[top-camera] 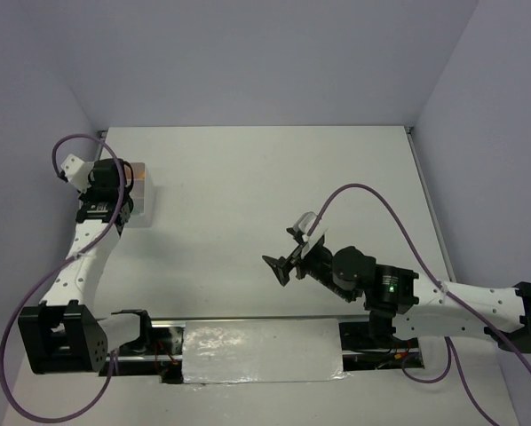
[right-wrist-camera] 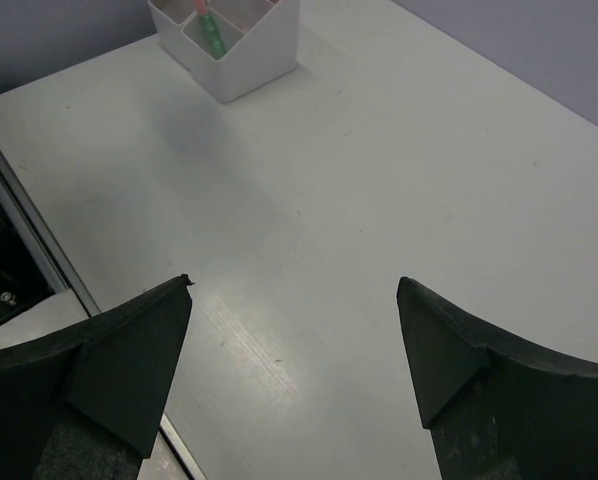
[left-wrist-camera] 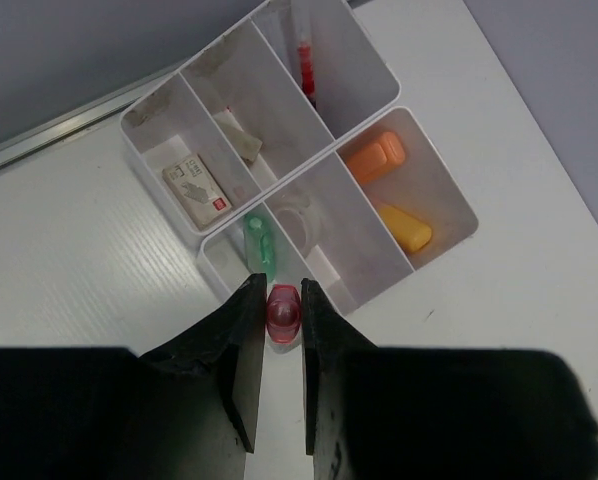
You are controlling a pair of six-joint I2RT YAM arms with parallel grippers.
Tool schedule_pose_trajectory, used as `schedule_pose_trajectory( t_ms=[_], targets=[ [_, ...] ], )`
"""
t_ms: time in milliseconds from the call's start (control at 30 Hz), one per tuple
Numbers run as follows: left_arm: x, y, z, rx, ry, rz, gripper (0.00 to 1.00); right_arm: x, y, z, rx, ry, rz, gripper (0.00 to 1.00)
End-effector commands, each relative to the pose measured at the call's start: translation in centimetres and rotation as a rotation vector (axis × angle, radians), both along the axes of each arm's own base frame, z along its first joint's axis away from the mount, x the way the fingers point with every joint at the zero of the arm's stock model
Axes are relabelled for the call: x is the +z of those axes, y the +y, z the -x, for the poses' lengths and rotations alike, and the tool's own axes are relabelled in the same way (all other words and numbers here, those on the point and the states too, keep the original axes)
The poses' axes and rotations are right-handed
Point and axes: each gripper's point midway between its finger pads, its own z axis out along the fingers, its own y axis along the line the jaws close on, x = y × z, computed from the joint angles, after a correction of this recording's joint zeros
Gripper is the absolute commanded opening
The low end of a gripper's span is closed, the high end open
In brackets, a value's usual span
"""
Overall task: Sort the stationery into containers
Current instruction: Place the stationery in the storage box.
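Observation:
A similar marker already stands in the green marker's compartment (top-camera: 138, 207) (left-wrist-camera: 286, 268), so next my left gripper will lower the red-pink marker down into it and open to release the red-pink marker's end.
In the left wrist view my left gripper (left-wrist-camera: 282, 290) is shut on the end of a red-pink marker (left-wrist-camera: 282, 314), held upright at the near edge of the white divided containers (left-wrist-camera: 434, 175). Their compartments hold a green marker (left-wrist-camera: 259, 243), an orange marker, a yellow marker, a red pen (left-wrist-camera: 305, 55), a clear tape ring (left-wrist-camera: 294, 222) and a small white box of staples with a red label (left-wrist-camera: 196, 185). In the top view the left gripper (top-camera: 123, 200) is over the containers (top-camera: 145, 191) at the far left. My right gripper (top-camera: 288, 248) is open and empty over bare table (right-wrist-camera: 294, 285).
The containers also show far off in the right wrist view (right-wrist-camera: 244, 55), with the green marker (right-wrist-camera: 211, 35) sticking up. Walls close the table at the back and sides. A metal rail (top-camera: 248, 324) and reflective sheet lie between the arm bases.

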Motion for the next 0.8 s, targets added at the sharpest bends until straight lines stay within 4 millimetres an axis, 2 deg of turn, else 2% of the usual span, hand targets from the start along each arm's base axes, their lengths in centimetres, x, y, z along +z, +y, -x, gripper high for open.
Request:
schedule_pose_trajectory(
  t_ms=[0, 100, 267, 400, 467, 500, 667, 700, 767],
  targets=[
    [1.1, 1.1, -1.7, 0.062, -0.096, 0.003, 0.00, 0.4, 0.4, 0.1, 0.012, 0.000, -0.027, 0.90],
    [0.5, 1.1, -2.6, 0.057, -0.087, 0.007, 0.00, 0.2, 0.6, 0.1, 0.014, 0.001, -0.018, 0.91],
    [-1.6, 1.3, -2.8, 0.081, -0.049, 0.019, 0.00, 0.2, 0.6, -0.1, 0.007, -0.003, -0.014, 0.90],
    [-2.6, 1.0, -2.9, 0.075, -0.066, 0.036, 0.10, 0.1, 0.6, -0.1, 0.004, -0.004, -0.009, 0.90],
    [-3.2, 1.1, -2.7, 0.081, -0.059, 0.037, 0.19, 0.0, 0.6, -0.1, 0.005, -0.002, -0.009, 0.90],
    [-3.5, 1.1, -2.7, 0.083, -0.056, 0.037, 0.26, 0.1, 0.6, -0.1, 0.005, -0.003, -0.012, 0.90],
    [-5.2, 1.1, -2.5, 0.091, -0.015, 0.049, 0.45, 0.1, 0.3, -0.1, 0.002, -0.003, -0.017, 0.90],
    [-5.4, 0.9, -2.5, 0.085, -0.016, 0.059, 0.54, 0.1, 0.3, 0.0, 0.003, -0.003, -0.017, 0.90],
    [-5.5, 0.7, -2.3, 0.080, -0.018, 0.069, 0.65, 0.3, 0.2, -0.1, -0.001, -0.004, -0.020, 0.90]
  ],
)
